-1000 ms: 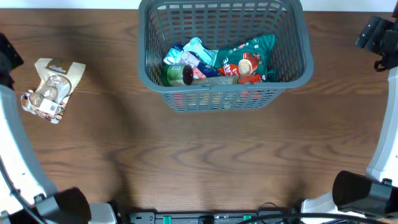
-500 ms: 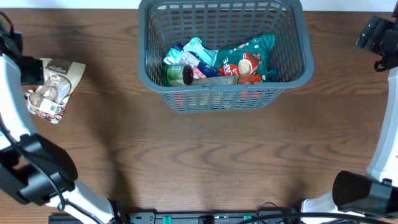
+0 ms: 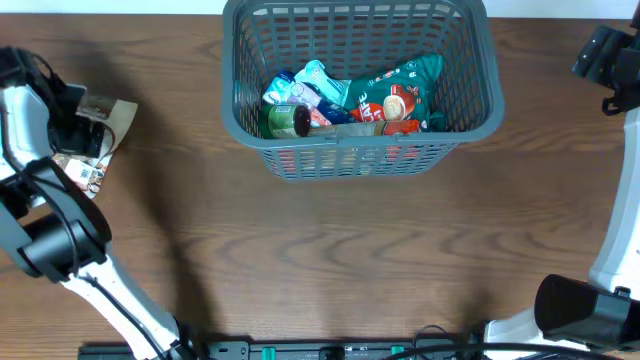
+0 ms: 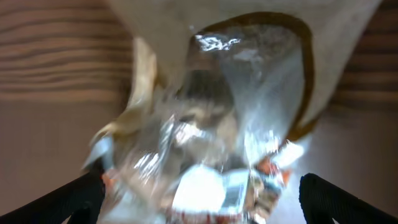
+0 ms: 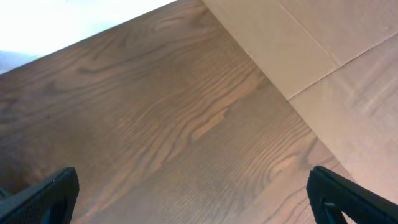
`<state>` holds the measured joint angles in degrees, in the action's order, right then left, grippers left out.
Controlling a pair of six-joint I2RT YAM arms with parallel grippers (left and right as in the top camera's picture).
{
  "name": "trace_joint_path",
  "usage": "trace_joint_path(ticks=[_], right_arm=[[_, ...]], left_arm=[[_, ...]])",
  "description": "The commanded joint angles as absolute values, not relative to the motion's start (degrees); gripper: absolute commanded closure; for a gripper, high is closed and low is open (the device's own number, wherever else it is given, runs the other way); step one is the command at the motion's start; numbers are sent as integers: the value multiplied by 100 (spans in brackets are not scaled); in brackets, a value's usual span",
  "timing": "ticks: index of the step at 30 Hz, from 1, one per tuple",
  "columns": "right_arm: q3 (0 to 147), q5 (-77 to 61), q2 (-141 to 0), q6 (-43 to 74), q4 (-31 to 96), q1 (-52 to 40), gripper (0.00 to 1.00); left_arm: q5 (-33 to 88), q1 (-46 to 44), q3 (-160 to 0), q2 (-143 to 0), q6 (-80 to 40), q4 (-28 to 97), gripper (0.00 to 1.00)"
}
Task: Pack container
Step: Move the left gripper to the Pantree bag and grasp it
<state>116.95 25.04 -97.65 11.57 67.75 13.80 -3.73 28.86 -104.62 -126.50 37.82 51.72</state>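
My left gripper lowers onto the packet's clear window point(image 4: 214, 127) next and closes its wide-apart fingers there, since the packet lies directly below, between them.
The dark grey lattice basket point(image 3: 470, 120) stands at the back centre and holds several packets and a green jar point(image 3: 285, 120). A beige snack packet with a clear window point(image 3: 118, 118) lies at the far left of the table. My left gripper point(image 3: 80, 125) is right over it, partly covering it. In the left wrist view the packet point(image 4: 211, 124) fills the frame between the two wide-apart fingertips point(image 4: 199, 199); the jaws are open. My right gripper point(image 5: 193, 193) is open and empty over bare wood at the right edge point(image 3: 610, 60).
A pale surface point(image 5: 323, 68) borders the wooden table beyond its back edge. Arm bases stand at the front left point(image 3: 60, 240) and front right point(image 3: 580, 310).
My left arm has swung in from the left edge and come down over the beige packet. The basket and the right arm have not moved.
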Motion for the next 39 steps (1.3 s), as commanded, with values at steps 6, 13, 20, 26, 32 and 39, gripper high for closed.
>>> trace_joint_path(ticks=[6,13,20,26,32,39], right_arm=[[11780,2521,-9666,1238,6775,1428,1],[11780,2521,-9666,1238,6772,1428,1],[11780,2521,-9666,1238,6772,1428,1],[11780,2521,-9666,1238,6772,1428,1],[11780,2521,-9666,1238,6772,1428,1],[11780,2521,-9666,1238,6772,1428,1]], left_arm=[[259,3015,-10468,-13146,4294,4519,2],[364,3015,-10447,-13500,4351,4429,2],[716,3015,-10447,-13931,4254,4788,2],[1109,3015,-10436,-14011,3894,4810,71],[1116,3009,-10436,-14005,3887,4858,94],[1114,3009,-10492,-13876,3568,4895,94]])
